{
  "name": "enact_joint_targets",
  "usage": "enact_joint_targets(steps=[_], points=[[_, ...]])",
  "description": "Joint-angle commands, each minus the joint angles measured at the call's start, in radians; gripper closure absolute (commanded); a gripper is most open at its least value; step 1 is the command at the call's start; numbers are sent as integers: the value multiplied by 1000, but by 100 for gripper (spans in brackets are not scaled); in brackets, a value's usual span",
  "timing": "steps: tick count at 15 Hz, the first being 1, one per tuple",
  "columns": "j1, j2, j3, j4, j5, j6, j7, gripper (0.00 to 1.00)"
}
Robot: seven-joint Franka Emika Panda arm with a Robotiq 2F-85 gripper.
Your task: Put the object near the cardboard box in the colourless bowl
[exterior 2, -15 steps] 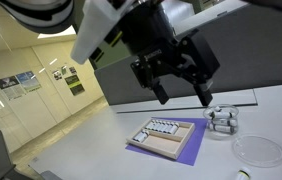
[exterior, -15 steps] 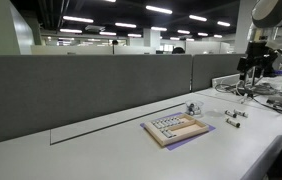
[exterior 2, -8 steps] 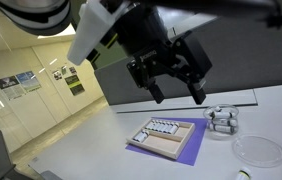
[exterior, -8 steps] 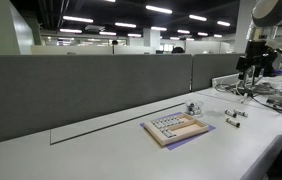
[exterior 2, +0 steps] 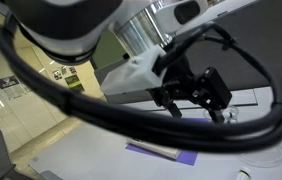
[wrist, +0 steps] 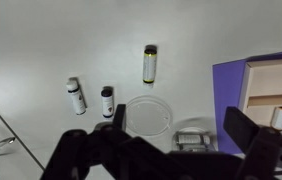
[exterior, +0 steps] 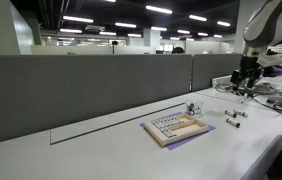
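Note:
My gripper lowers toward the top in the wrist view next, as the bottle closest to the box lies that way below it, onto its dish-side end.
In the wrist view the colourless bowl (wrist: 146, 115) is a shallow clear round dish on the white table. A small silvery, glassy object (wrist: 193, 137) lies between it and the purple sheet (wrist: 231, 85) under the wooden box (wrist: 281, 88). My gripper (wrist: 179, 118) is open and empty, high above the dish and the silvery object. In both exterior views it hangs in the air (exterior: 246, 75) (exterior 2: 196, 92), beyond the box (exterior: 176, 127) and the glinting object (exterior: 192, 108) in one, but in front of them in the arm-filled one. In the arm-filled exterior view the box is mostly hidden and only its edge and the purple sheet (exterior 2: 161, 152) show.
Three small bottles (wrist: 76, 96) (wrist: 107, 100) (wrist: 150, 63) lie on the table beyond the dish; they also show in an exterior view (exterior: 234, 115). A grey partition wall (exterior: 81, 90) runs along the back of the table. Cables and equipment (exterior: 271, 95) crowd the far end.
The arm has shifted a little and fills most of one exterior view. The gripper has moved lower and sideways, still open. The objects on the table have not moved.

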Motion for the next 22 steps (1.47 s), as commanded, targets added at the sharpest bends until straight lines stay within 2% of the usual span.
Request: enact_joint_targets(steps=[1,4,8,9,13,21,22], points=[[31,210,-2,86,127,96,-82,0],[-14,360,52,158,230,138,-152,0],[-58,517,78,274,253,149,-165,0],[-88,543,95,298,213,144,-132,0],[-142,638,120,381,204,140,-126,0],[-181,725,156,446,206,136,-111,0],[-185,727,163,447,207,137,-112,15]])
